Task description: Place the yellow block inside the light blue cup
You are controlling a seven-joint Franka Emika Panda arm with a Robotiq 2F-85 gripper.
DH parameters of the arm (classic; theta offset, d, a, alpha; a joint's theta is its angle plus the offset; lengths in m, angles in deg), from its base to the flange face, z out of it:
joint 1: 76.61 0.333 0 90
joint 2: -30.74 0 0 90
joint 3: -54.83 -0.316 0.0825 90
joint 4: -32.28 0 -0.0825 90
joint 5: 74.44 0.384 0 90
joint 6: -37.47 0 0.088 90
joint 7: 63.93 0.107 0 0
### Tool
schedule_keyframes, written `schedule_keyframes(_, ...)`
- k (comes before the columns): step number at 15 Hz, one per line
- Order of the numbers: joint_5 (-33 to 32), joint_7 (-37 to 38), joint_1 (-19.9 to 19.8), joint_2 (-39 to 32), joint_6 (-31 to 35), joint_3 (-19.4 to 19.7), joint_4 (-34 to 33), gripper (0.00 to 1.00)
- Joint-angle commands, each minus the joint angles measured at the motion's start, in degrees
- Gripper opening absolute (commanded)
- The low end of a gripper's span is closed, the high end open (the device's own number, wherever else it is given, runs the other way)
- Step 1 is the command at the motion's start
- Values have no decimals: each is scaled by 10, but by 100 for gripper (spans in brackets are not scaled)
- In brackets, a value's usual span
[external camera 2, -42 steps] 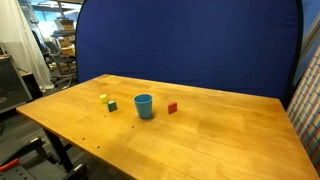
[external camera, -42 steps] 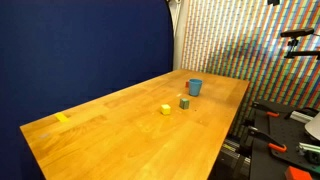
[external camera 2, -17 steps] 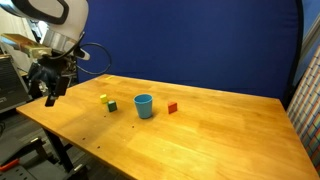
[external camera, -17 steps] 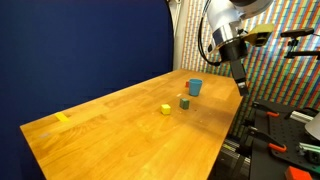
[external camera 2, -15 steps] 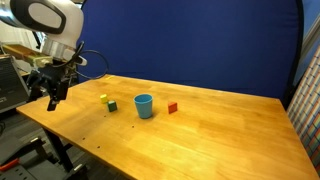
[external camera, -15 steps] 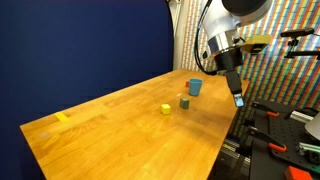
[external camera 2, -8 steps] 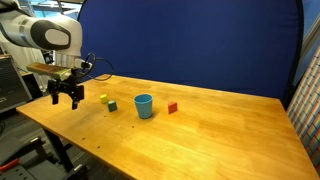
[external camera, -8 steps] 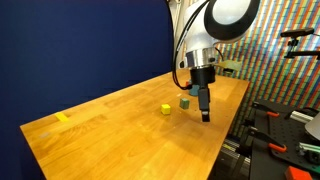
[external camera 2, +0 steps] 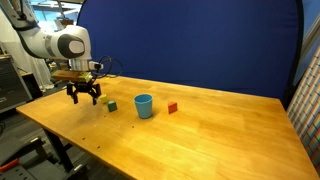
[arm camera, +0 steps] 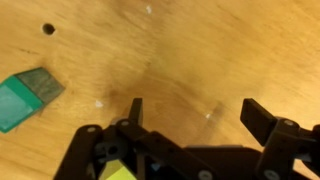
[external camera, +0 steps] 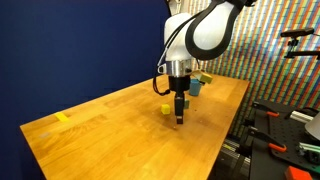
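Note:
I will next slide my gripper's open fingers toward the bottom left in the wrist view to straddle the yellow block [external camera: 165, 109] [arm camera: 115, 172], since the block is that way.
The yellow block [external camera: 165, 109] [external camera 2: 103, 99] is a tiny cube on the wooden table. The light blue cup [external camera 2: 144, 105] stands upright near it, and the arm partly hides it in an exterior view [external camera: 196, 88]. My gripper [external camera: 179, 114] [external camera 2: 85, 96] hangs low over the table beside the yellow block, open and empty. In the wrist view the open fingers [arm camera: 200, 115] frame bare wood, and a sliver of the yellow block [arm camera: 115, 172] shows at the bottom edge behind the gripper body.
A dark green block [external camera 2: 111, 105] [arm camera: 25, 96] lies next to the yellow block. A small red block [external camera 2: 172, 107] sits past the cup. The table [external camera 2: 220, 140] has a small hole [arm camera: 48, 29]. Yellow tape [external camera: 62, 117] marks one end.
The arm has swung in over the table and come down beside the yellow and green blocks. The blocks and the cup have not moved.

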Motion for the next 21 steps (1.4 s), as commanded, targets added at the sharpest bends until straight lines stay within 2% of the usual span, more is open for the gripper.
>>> schedule_keyframes(1,-63,29,12,-46,24,28,-57,100)
schedule_keyframes(6,-108,44,11,-73,25,53,-98,100)
schedule_keyframes(7,-116,47,15,-75,29,57,-99,75)
schedule_keyframes(8,-129,51,21,-76,37,62,-98,75)
schedule_keyframes(11,-146,59,27,-81,43,65,-101,49)
schedule_keyframes(16,-145,71,28,-60,37,70,-88,15)
schedule_keyframes(18,-147,91,22,-17,30,89,-65,14)
schedule_keyframes(21,-179,145,24,51,25,148,-35,14)
